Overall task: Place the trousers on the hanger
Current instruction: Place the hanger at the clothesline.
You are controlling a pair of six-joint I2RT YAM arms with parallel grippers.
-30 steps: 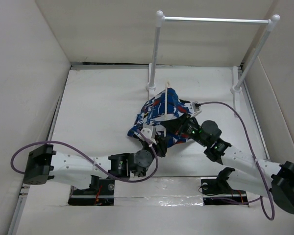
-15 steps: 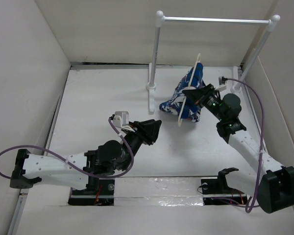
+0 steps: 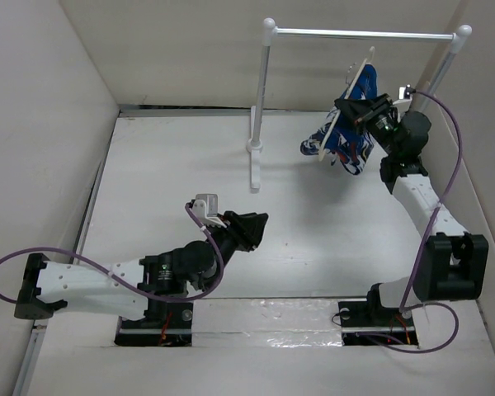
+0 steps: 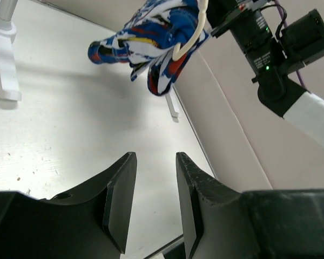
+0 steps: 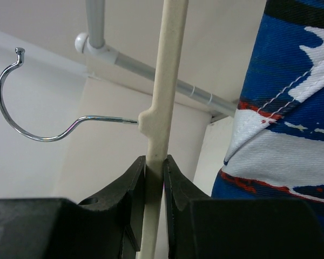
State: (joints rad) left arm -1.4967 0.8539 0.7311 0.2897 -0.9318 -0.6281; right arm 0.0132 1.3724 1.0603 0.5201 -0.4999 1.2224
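Observation:
My right gripper still has the hanger's empty hook short of the bar, so next it should move outward, carry the hook over the metal bar (image 3: 365, 35) and let go of it.
My right gripper (image 3: 356, 110) is shut on the cream hanger (image 3: 349, 103), held high near the rail's bar. In the right wrist view the fingers (image 5: 135, 183) clamp the hanger's frame (image 5: 166, 86) just below its metal hook (image 5: 32, 108). The printed trousers (image 3: 345, 136) hang folded over the hanger, off the table; they also show in the right wrist view (image 5: 291, 108) and the left wrist view (image 4: 151, 43). My left gripper (image 3: 256, 224) is open and empty, high over the table's middle, far from the trousers.
The white two-post rail stands at the back, its metal bar (image 3: 363, 34) across the top, left post (image 3: 258, 107) and right post (image 3: 433, 87). White walls close in the left, back and right. The right arm's purple cable (image 3: 445, 190) loops beside it.
My right gripper has lifted the hanger with the trousers off the table, up and right toward the rail's bar. My left gripper let go and drew back to the table's middle, open.

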